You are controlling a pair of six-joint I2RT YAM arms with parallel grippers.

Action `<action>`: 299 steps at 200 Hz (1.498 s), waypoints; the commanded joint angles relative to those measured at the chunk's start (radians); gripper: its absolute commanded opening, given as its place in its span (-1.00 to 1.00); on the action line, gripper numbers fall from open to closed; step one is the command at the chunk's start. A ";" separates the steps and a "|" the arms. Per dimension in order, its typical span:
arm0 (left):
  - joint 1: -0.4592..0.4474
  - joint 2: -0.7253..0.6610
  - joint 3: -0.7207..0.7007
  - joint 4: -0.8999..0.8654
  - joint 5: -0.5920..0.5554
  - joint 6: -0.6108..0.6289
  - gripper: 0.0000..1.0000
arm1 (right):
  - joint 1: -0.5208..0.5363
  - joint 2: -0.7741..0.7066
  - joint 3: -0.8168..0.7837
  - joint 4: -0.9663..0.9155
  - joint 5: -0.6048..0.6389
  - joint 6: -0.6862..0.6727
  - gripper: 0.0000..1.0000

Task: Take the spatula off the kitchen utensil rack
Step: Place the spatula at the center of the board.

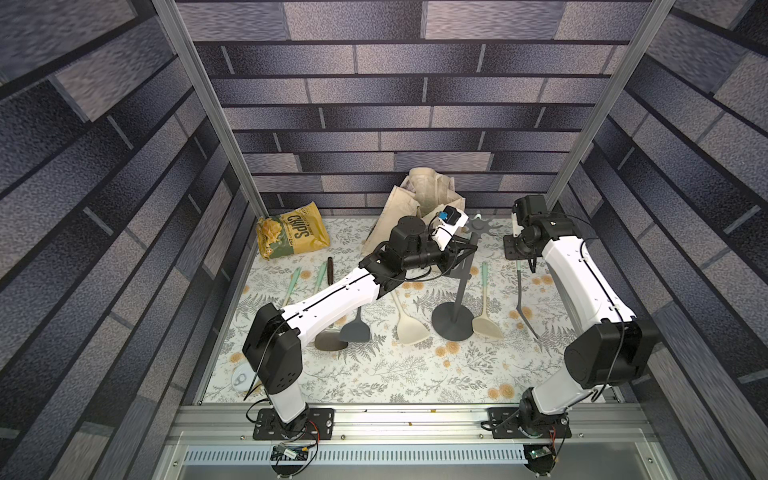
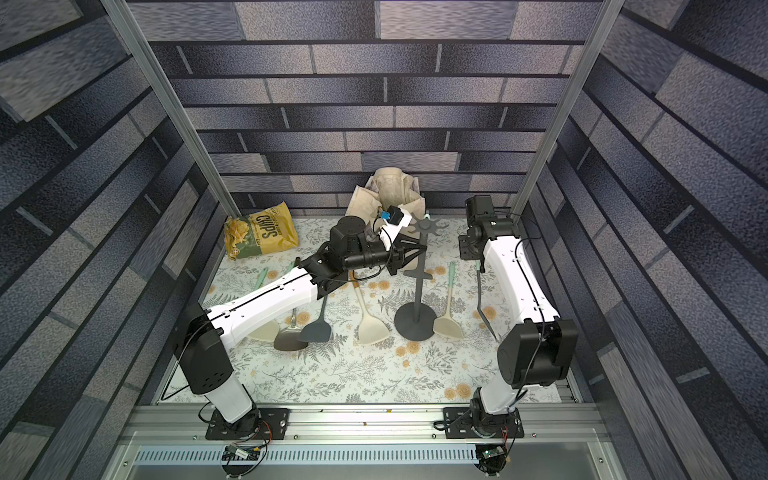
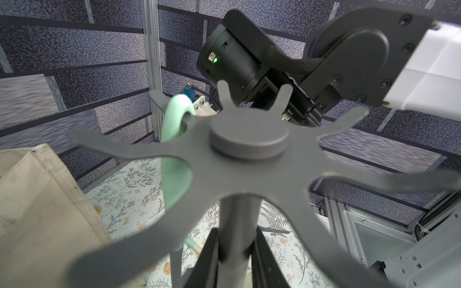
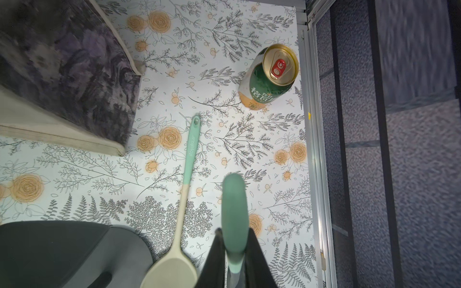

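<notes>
My right gripper comes down next toward the bare tabletop (image 4: pixel 210 151) beside the cream spatula and releases the green handle (image 4: pixel 234 212) there, since that clear spot lies below my gripper.
The dark grey kitchen utensil rack (image 1: pixel 482 227) (image 2: pixel 428 227) stands mid-table on its disc base (image 1: pixel 453 322). My left gripper (image 3: pixel 237 249) (image 1: pixel 468 250) is shut on the rack's pole (image 3: pixel 237 219) just under the star top (image 3: pixel 249 139). A mint-handled utensil (image 3: pixel 175 124) hangs from one spoke. To the right of the rack and apart from it, my right gripper (image 4: pixel 235 249) (image 1: pixel 520 266) is shut on the green handle (image 4: pixel 234 212) of the spatula (image 1: pixel 524 303) (image 2: pixel 484 307). Its slim dark blade hangs down toward the table.
Several utensils lie on the floral table, among them cream spatulas (image 1: pixel 409 324) (image 1: pixel 486 320) (image 4: pixel 187 162) and a dark grey one (image 1: pixel 355 328). A chips bag (image 1: pixel 293 235) and a canvas tote (image 1: pixel 424 199) sit at the back. A green can (image 4: pixel 272 77) stands by the side rail.
</notes>
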 commanded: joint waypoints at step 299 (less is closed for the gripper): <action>-0.025 -0.023 0.022 0.102 0.033 -0.028 -0.54 | -0.097 0.517 0.032 0.271 -0.073 0.018 -0.81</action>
